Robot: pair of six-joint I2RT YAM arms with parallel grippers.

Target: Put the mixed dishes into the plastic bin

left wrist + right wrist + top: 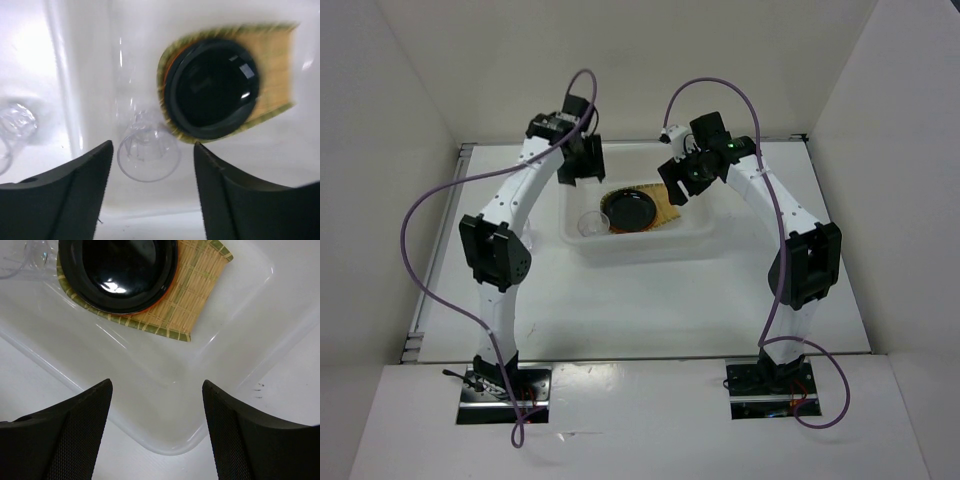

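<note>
The robot needs to swing its left gripper past the end of the bin and down onto the rim of the cup that isn't in the bin, which stands below, to the gripper's left in the top view.
The plastic bin [695, 238] stands mid-table. In it lies the tan bamboo tray [667, 208], with the black plate [631, 210] on it. A thin orange rim [156, 304] of the orange plate shows under the black plate. The clear glass cup [590, 223] stands at the bin's left end. My left gripper [578, 165] is open and empty above the cup [148, 155]. My right gripper [682, 178] is open and empty above the bin's right corner [170, 442]. The tray [272, 60] and black plate [212, 87] also show in the left wrist view, as in the right wrist view [195, 280] [122, 270].
White walls enclose the table on three sides. Purple cables loop over both arms. A metal rail [432, 270] runs along the table's left edge.
</note>
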